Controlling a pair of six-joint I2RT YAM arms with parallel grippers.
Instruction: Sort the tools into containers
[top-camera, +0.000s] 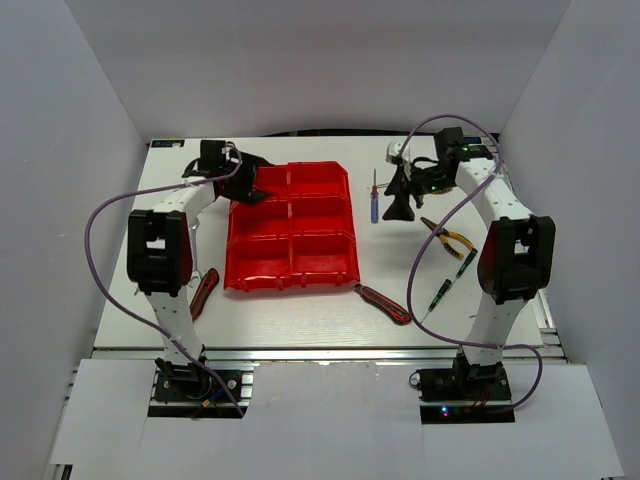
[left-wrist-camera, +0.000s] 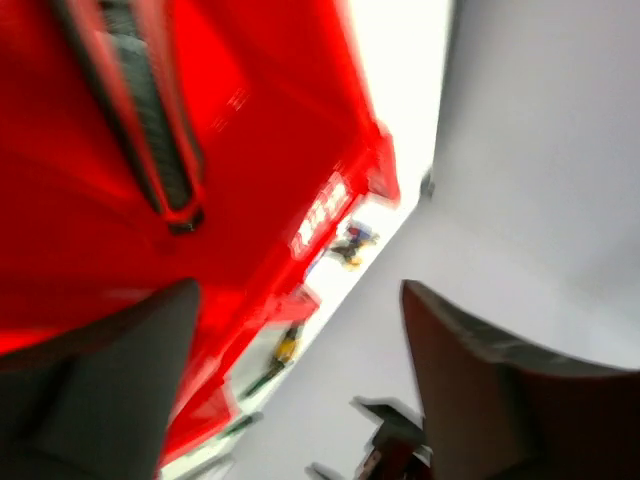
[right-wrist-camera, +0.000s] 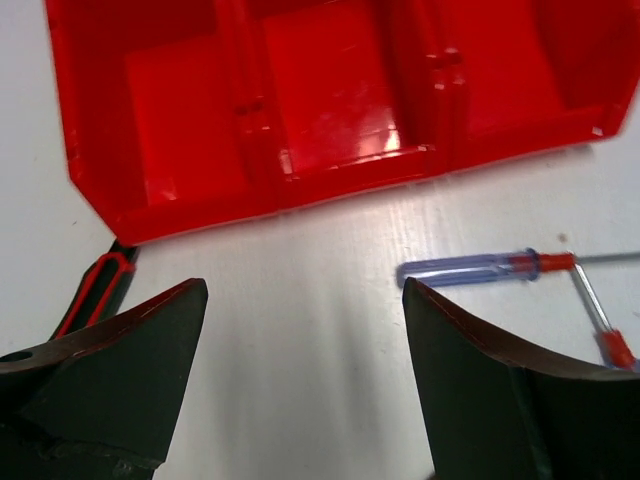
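Observation:
My right gripper moves back to the red-black tool below it next, turns to match its slant and lowers onto the handle's middle.
The red bins stand mid-table. My left gripper is open at the block's far-left bin. In the blurred left wrist view, the open gripper is over red bin wall, and a red-black handle lies against the red plastic. My right gripper is open and empty, right of the bins. In the right wrist view it hovers over bare table. The blue screwdriver lies just beyond its right finger, with a second screwdriver's red collar beside it. The blue screwdriver also shows from above.
Yellow-handled pliers and a green-black screwdriver lie right of the bins. A red-black utility knife lies at the bins' near-right corner and shows in the right wrist view. Another red-black tool lies near-left. White walls enclose the table.

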